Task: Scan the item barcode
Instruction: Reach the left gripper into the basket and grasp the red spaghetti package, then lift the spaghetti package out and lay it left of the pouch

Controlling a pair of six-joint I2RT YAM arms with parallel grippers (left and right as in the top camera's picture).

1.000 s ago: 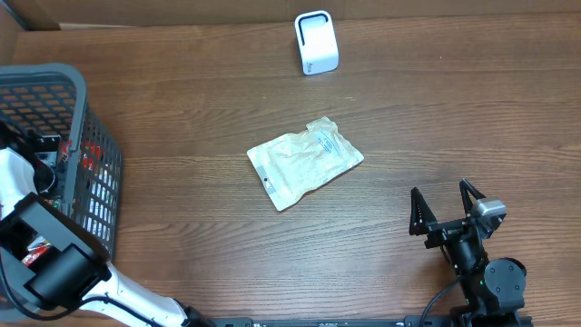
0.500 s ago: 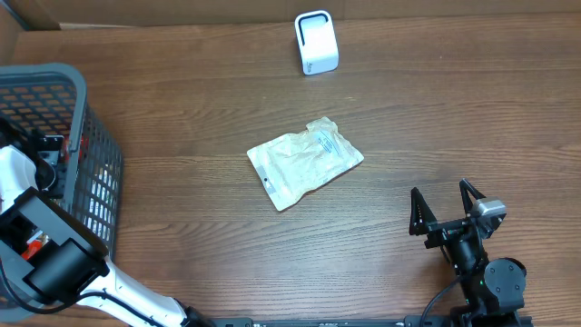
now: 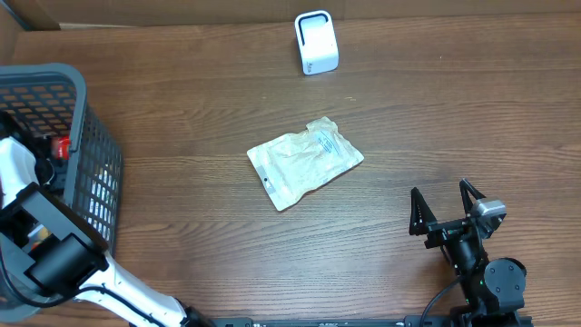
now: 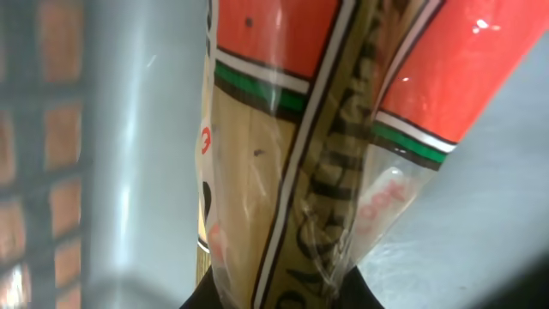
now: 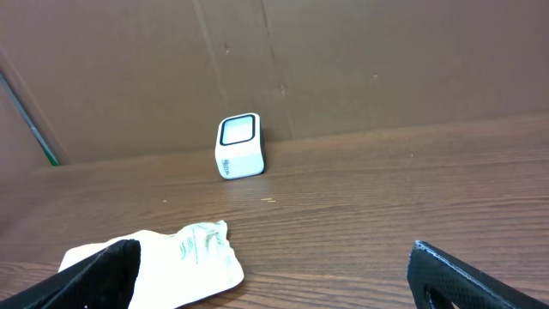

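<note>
I need to lift my left gripper over the basket's rim, lower the packet and release it on the clear wooden tabletop (image 3: 235, 183) beside the white pouch.
My left gripper (image 4: 274, 296) is down inside the grey basket (image 3: 95, 145) at the far left, shut on a clear-wrapped packet (image 4: 292, 146) printed red, tan and green. That packet fills the left wrist view, and from overhead only a red bit of it (image 3: 60, 146) shows beside the left gripper (image 3: 47, 156). The white barcode scanner (image 3: 316, 43) stands at the table's back middle, also seen as a small white scanner (image 5: 239, 147) from the right wrist. My right gripper (image 3: 439, 193) rests open at the front right, nothing between its fingers (image 5: 94, 276).
A white crinkled pouch (image 3: 305, 162) lies flat mid-table, about halfway between basket and right arm; the same pouch (image 5: 163, 257) shows low in the right wrist view. A cardboard wall (image 5: 343, 60) backs the table behind the scanner.
My left gripper has gone from open to shut on the packet inside the basket and shifted slightly. The right arm, pouch and scanner have not moved.
</note>
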